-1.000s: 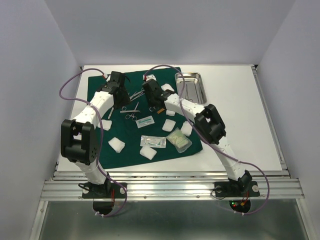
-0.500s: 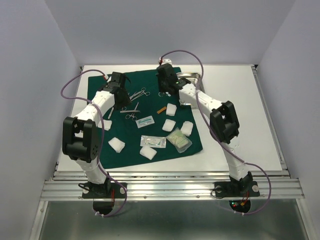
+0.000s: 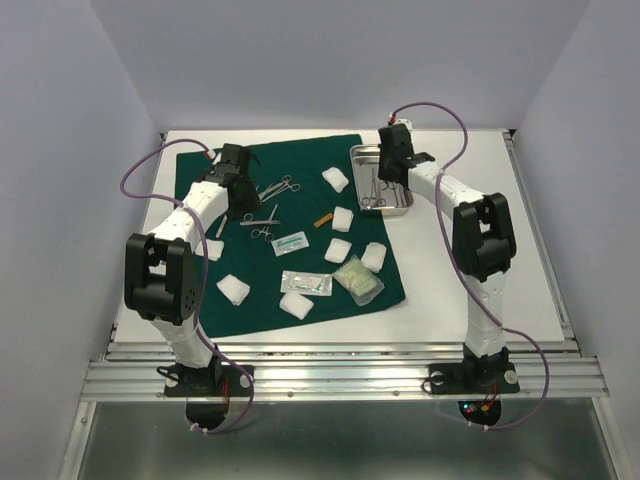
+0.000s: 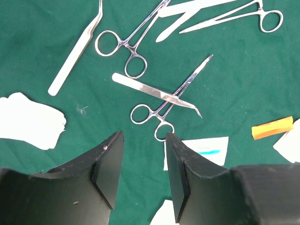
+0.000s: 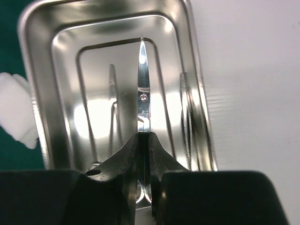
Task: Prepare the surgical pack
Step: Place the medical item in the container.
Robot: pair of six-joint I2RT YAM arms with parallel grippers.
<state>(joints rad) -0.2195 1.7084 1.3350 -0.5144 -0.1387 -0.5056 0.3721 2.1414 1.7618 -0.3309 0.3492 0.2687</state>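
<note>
My right gripper brings the scissors down into the tray (image 3: 392, 188) next, toward the tray's side by the bare table, since there is free room between the tweezers on that side and the clamp nearer the drape.
A dark green drape (image 3: 300, 265) covers the table's left middle, and a steel tray (image 3: 405, 205) stands just past its back right corner. My right gripper (image 3: 391, 170) (image 5: 144, 140) hangs over the tray (image 5: 37, 117), shut on a pair of scissors (image 5: 143, 84) whose closed blades point at the tray's far end. My left gripper (image 3: 240, 198) (image 4: 144, 136) hovers open above the drape (image 4: 234, 75), nothing between its fingers. Just ahead of it lie small forceps (image 4: 161, 105) crossed by tweezers, larger forceps (image 4: 129, 47) and more tweezers (image 4: 75, 54).
White gauze pads (image 3: 234, 289) (image 3: 335, 179) are scattered over the drape, with sealed packets (image 3: 305, 283) (image 3: 290, 241), a pale green pouch (image 3: 358, 279) and a small orange piece (image 3: 323, 219). Two other instruments lie in the tray. Bare white table (image 3: 470, 180) extends right of it.
The right arm has swung from the drape's middle to the back right, carrying the scissors over the tray. The left arm has not moved.
</note>
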